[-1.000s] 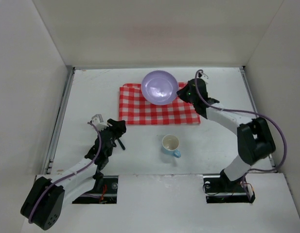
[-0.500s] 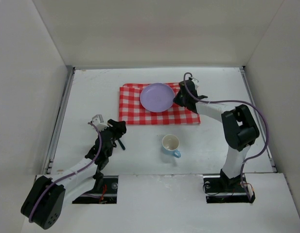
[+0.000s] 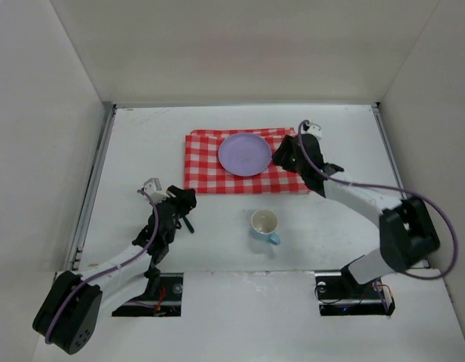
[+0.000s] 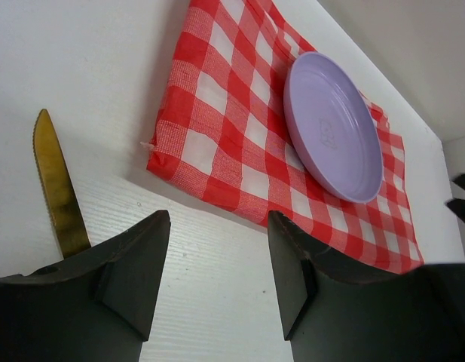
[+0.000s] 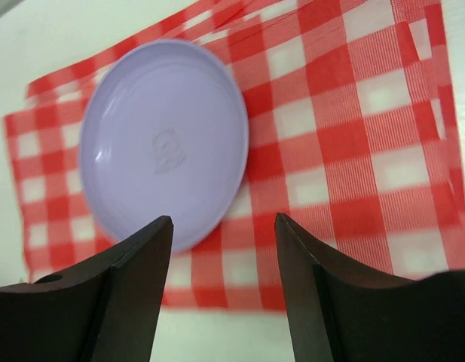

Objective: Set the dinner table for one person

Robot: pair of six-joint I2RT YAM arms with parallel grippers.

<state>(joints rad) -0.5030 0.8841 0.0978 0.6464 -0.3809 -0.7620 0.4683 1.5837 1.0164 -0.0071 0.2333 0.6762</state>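
Observation:
My right gripper needs to move back off the cloth next and go down to close on the cup's handle point(image 3: 274, 239), because the handle is below the gripper and nearer my base.
A lilac plate point(image 3: 245, 154) lies flat on the red-and-white checkered cloth point(image 3: 209, 177) at the back of the white dinner table point(image 3: 134, 151). My right gripper point(image 3: 280, 156) stands open just right of the plate, its jaws apart and empty. In the right wrist view the plate point(image 5: 164, 143) sits ahead and left of the right gripper point(image 5: 223, 222). My left gripper point(image 3: 185, 200) rests open over bare table near the cloth's front left corner. The left wrist view shows the left gripper point(image 4: 217, 219) empty, with a gold knife blade point(image 4: 57, 188) lying just left of its left finger.
A light blue cup point(image 3: 264, 224) with a handle stands upright on the table in front of the cloth. Grey rails point(image 3: 96, 173) and white walls close in the table on the left, back and right.
The right gripper lowered the tilted plate flat onto the cloth, opened and let it go. The left arm has not moved.

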